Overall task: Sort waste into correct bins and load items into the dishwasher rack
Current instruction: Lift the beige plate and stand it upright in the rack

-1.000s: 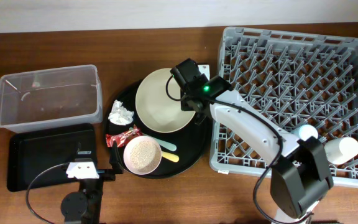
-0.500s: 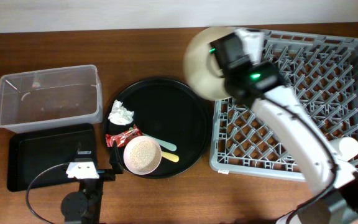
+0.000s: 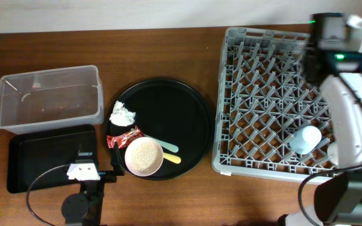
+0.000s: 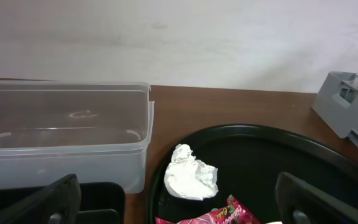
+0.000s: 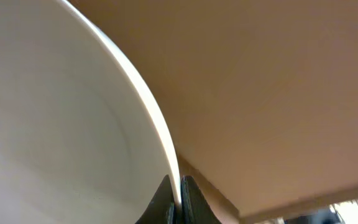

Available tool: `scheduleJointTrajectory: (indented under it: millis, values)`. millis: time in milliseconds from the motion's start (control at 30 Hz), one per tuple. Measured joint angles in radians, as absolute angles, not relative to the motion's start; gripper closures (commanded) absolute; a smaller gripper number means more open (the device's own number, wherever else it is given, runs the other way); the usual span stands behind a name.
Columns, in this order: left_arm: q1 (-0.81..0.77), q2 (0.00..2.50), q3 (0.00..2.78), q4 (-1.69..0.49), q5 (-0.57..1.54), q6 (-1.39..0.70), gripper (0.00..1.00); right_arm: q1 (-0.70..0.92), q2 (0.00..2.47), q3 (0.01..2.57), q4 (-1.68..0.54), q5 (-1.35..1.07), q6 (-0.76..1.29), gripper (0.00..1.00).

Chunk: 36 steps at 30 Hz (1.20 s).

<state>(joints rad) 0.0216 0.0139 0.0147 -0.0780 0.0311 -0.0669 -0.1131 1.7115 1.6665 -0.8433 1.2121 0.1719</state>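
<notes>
I will lower my right gripper toward the rack's back slots and let go of the bowl-plate's rim, because those slots are below it and are empty beyond the light blue cup.
My right gripper is shut on the rim of the large cream bowl-plate, which fills the left part of the right wrist view. The right arm reaches over the back right corner of the grey dishwasher rack. A light blue cup sits in the rack. On the round black tray lie a crumpled tissue, a red wrapper, a small bowl of white grains, a mint spoon and a yellow spoon. My left gripper is open, low in front of the tissue.
The clear tub stands at the left and has nothing in it. The shallow black tray lies just in front of it. A pale wall runs behind the table's far edge.
The right arm lifted the cream bowl-plate off the round tray and swung it right, across the rack to its back right corner. The left arm has not moved.
</notes>
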Motion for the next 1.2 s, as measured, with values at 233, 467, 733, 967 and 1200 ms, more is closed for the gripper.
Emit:
scheduleJointTrajectory:
  millis: [233,467,733,967,1200]
  values:
    - [0.022,0.014,0.015,-0.078,0.031,-0.067,0.01,-0.278,1.712,1.666,-0.671,1.240,0.069,0.96]
    - [0.022,0.014,0.015,-0.078,0.031,-0.067,0.01,-0.319,1.731,1.667,-0.544,1.137,-0.140,0.96]
    - [0.022,0.014,0.015,-0.078,0.031,-0.067,0.01,-0.319,1.907,1.670,-0.421,1.083,-0.447,0.96]
    - [0.022,0.014,0.015,-0.078,0.031,-0.067,0.01,-0.314,1.935,1.671,-0.383,1.085,-0.550,0.96]
    - [0.022,0.014,0.015,-0.078,0.031,-0.067,0.01,-0.265,1.941,1.672,-0.373,1.099,-0.570,0.71]
